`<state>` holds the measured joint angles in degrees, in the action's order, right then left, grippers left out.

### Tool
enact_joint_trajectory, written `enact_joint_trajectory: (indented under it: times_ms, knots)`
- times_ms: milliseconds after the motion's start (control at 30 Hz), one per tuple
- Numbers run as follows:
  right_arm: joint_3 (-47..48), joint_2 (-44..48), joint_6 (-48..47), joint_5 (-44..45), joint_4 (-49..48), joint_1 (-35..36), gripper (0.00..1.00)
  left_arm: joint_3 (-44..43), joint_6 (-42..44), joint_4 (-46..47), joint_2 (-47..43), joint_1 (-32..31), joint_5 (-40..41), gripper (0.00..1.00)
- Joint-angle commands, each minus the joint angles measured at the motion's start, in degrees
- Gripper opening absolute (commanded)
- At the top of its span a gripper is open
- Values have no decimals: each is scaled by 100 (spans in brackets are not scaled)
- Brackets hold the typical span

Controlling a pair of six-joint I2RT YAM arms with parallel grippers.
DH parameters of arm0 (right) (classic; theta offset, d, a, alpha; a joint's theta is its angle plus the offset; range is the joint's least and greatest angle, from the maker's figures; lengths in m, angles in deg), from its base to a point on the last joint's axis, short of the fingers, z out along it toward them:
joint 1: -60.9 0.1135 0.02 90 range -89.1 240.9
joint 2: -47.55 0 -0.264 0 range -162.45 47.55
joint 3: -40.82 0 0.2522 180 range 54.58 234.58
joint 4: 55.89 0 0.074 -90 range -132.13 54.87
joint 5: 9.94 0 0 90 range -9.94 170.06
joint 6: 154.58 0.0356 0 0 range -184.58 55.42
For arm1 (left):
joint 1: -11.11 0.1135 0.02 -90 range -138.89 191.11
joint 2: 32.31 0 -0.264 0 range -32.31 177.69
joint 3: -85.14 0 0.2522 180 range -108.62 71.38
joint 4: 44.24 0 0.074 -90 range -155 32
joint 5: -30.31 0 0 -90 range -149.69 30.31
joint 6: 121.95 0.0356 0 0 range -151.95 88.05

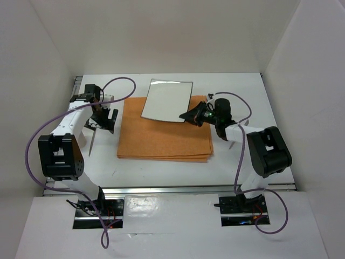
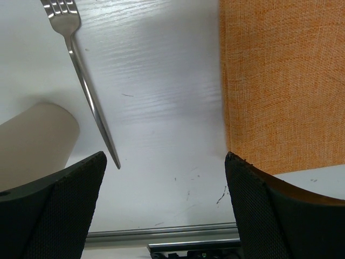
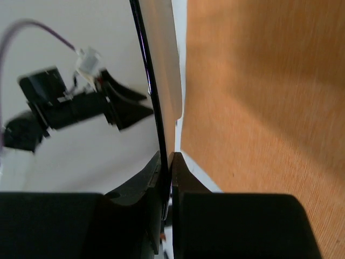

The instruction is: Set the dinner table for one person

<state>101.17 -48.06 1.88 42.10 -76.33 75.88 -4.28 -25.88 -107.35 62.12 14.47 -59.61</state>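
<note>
The plate still sticks out past the far edge of the orange cloth, so I will next move my right gripper back and down to release the plate on the cloth's middle [image 1: 164, 130].
The dinner table [image 1: 242, 91] is a white tabletop. An orange cloth [image 1: 164, 135] lies at its middle. My right gripper [image 1: 189, 116] is shut on the near right corner of a square white plate with a dark rim [image 1: 167, 101], which it holds over the cloth's far edge. In the right wrist view the plate [image 3: 156, 81] is edge-on between the shut fingers [image 3: 186, 178], with the cloth [image 3: 259, 108] beside it. My left gripper [image 1: 102, 123] is open and empty above bare table left of the cloth. A metal fork [image 1: 91, 143] lies near it, also in the left wrist view [image 2: 86, 81].
White walls enclose the table on three sides. A metal rail [image 1: 172, 189] runs along the near edge and shows in the left wrist view [image 2: 161, 232]. Purple cables [image 1: 118, 81] loop over the left arm. The cloth's left edge [image 2: 280, 81] lies right of the left gripper.
</note>
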Motion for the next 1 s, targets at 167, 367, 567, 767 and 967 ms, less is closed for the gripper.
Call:
enact_joint_trajectory:
  times_ms: [167, 367, 567, 767, 967]
  knots:
    - [-491, 131, 148, -538, -1264, 452, 0, -63, 105, -40, -259, 51, -219, 96]
    - [-808, -221, 253, -1038, -1484, 453, 0, -63, 105, -40, -259, 51, -219, 96]
    - [-704, -818, 209, -1644, -1896, 392, 0, -10, 105, 12, -259, 51, -219, 96]
    - [-651, -1073, 123, -1759, -1785, 225, 0, -10, 105, 12, -259, 104, -219, 96]
    - [-589, -1495, -282, -2110, -1162, -91, 0, -10, 158, 12, -259, 104, -271, 96]
